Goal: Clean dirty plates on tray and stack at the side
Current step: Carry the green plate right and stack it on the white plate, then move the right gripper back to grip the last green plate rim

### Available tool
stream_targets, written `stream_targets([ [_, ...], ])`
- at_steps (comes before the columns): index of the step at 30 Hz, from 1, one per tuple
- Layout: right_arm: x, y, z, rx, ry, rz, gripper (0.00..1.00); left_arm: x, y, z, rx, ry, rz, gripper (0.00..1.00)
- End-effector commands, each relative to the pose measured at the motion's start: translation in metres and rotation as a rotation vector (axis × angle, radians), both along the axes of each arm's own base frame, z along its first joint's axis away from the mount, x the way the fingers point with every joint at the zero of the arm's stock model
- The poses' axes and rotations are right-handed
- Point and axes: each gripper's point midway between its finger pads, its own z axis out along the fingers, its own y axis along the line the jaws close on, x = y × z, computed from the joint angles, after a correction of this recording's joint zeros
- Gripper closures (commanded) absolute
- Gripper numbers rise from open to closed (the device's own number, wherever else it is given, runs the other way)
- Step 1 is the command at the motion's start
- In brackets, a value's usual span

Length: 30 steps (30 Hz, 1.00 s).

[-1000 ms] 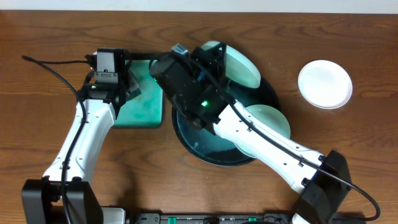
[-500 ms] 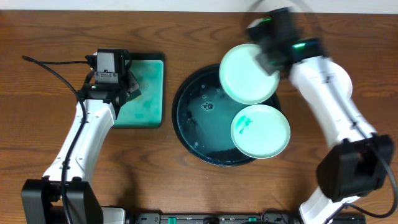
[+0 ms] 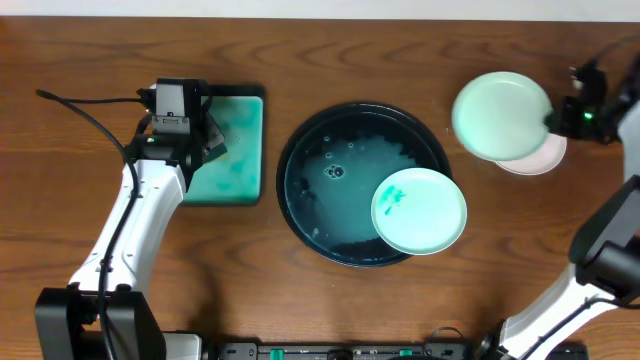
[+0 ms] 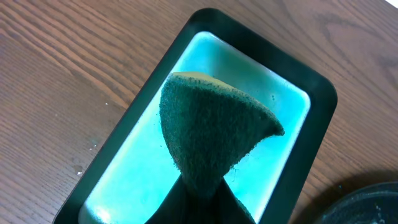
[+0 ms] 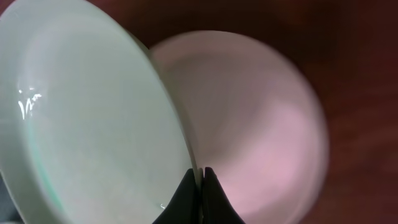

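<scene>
The pale green plate (image 3: 500, 115) hangs off-center above the white plate (image 3: 545, 158). My right gripper needs to move slightly back and down to the white plate next and let go of the pale green plate's rim.
The black round tray (image 3: 300, 160) sits mid-table with wet streaks inside. One plate (image 3: 418, 210) with a teal smear lies on the tray's right front part. My right gripper (image 3: 556, 118) is shut on the rim of a pale green plate (image 3: 500, 115) (image 5: 87, 118), held above a white plate (image 3: 545, 158) (image 5: 249, 118) that rests on the table at the far right. My left gripper (image 4: 202, 183) is shut on a dark green sponge (image 4: 208, 134) above the teal rectangular tray (image 4: 292, 118) (image 3: 240, 140).
The left arm (image 3: 140, 210) runs from the front left up to the teal tray. The right arm (image 3: 610, 250) stands along the right edge. A black cable (image 3: 85, 105) runs along the left arm and loops out at the far left.
My right arm has swung from over the black tray out to the far right, carrying the pale green plate until it hangs over the white plate. The left arm has stayed still.
</scene>
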Motion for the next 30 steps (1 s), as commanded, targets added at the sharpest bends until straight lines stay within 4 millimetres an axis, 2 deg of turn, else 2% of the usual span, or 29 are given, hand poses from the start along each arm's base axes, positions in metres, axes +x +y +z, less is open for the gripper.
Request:
stream_targets([
  [1, -0.008, -0.030, -0.013, 0.105, 0.013, -0.162, 0.99, -0.002, 0.004, -0.006, 0.010, 0.014, 0.017, 0.93],
  [4, -0.019, -0.053, -0.033, 0.130, 0.042, -0.230, 0.99, -0.002, 0.004, -0.006, 0.010, 0.014, 0.017, 0.93],
  [9, -0.022, -0.055, -0.062, 0.170, 0.082, -0.239, 0.99, -0.002, 0.004, -0.006, 0.010, 0.014, 0.017, 0.93],
  [10, -0.022, -0.055, -0.065, 0.173, 0.086, -0.239, 0.92, -0.002, 0.004, -0.006, 0.010, 0.014, 0.017, 0.93],
  [11, -0.021, -0.052, -0.069, 0.179, 0.088, -0.233, 0.77, -0.002, 0.004, -0.006, 0.010, 0.014, 0.017, 0.93],
  [12, -0.020, -0.051, -0.071, 0.182, 0.090, -0.230, 0.70, -0.002, 0.004, -0.006, 0.010, 0.014, 0.017, 0.92],
  [16, -0.017, -0.043, -0.063, 0.188, 0.085, -0.212, 0.59, -0.002, 0.004, -0.006, 0.010, 0.014, 0.017, 0.93],
  [19, -0.015, -0.032, -0.037, 0.214, 0.047, -0.189, 0.52, -0.002, 0.004, -0.006, 0.010, 0.013, 0.017, 0.93],
  [20, -0.017, -0.026, -0.018, 0.208, 0.033, -0.180, 0.49, -0.002, 0.004, -0.006, 0.010, 0.014, 0.017, 0.93],
  [25, -0.028, -0.003, 0.047, 0.172, -0.014, -0.150, 0.35, -0.002, 0.004, -0.006, 0.010, 0.014, 0.017, 0.93],
  [27, -0.038, 0.016, 0.074, 0.155, -0.015, -0.125, 0.30, -0.002, 0.004, -0.006, 0.010, 0.014, 0.017, 0.92],
  [29, -0.049, 0.038, 0.092, 0.143, 0.000, -0.094, 0.25, -0.002, 0.004, -0.006, 0.010, 0.013, 0.017, 0.93],
  [30, -0.058, 0.058, 0.100, 0.124, 0.032, -0.062, 0.26, -0.002, 0.004, -0.006, 0.009, 0.013, 0.018, 0.93],
])
